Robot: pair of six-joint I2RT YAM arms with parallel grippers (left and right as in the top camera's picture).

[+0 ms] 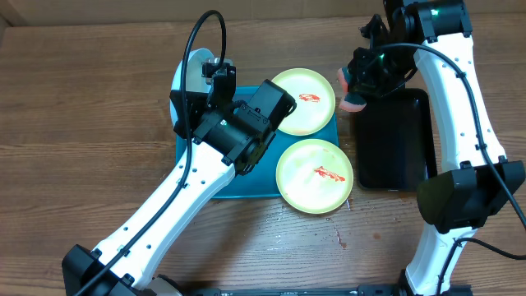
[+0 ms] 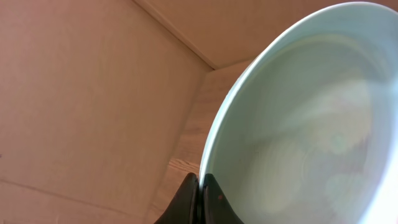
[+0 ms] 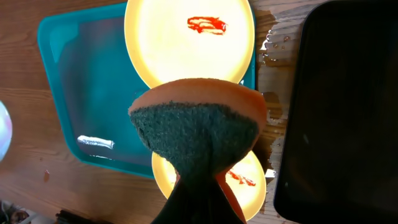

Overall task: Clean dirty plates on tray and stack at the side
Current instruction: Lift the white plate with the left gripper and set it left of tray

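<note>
The wood is bare beside the turquoise tray [image 1: 243, 179]. My left gripper should swing to the left in the overhead view and tilt the plate flat and down there.
My left gripper [image 1: 200, 82] is shut on the rim of the light blue plate [image 1: 191, 72] and holds it tilted up over the far left corner of the turquoise tray [image 1: 243, 179]. In the left wrist view the fingers [image 2: 200, 191] pinch the plate's edge [image 2: 298, 124]. Two yellow-green plates with red sauce smears lie flat: one on the tray's far right [image 1: 302, 100], one over its near right corner [image 1: 315, 175]. My right gripper [image 1: 359, 82] is shut on an orange and green sponge [image 3: 199, 124] above both plates [image 3: 186, 37] [image 3: 255, 186].
A black tray [image 1: 393, 140] lies right of the turquoise tray; it also shows in the right wrist view [image 3: 348, 112]. Water drops sit on the wood between the trays [image 3: 273, 43]. A small red spot [image 1: 339, 240] marks the table in front.
</note>
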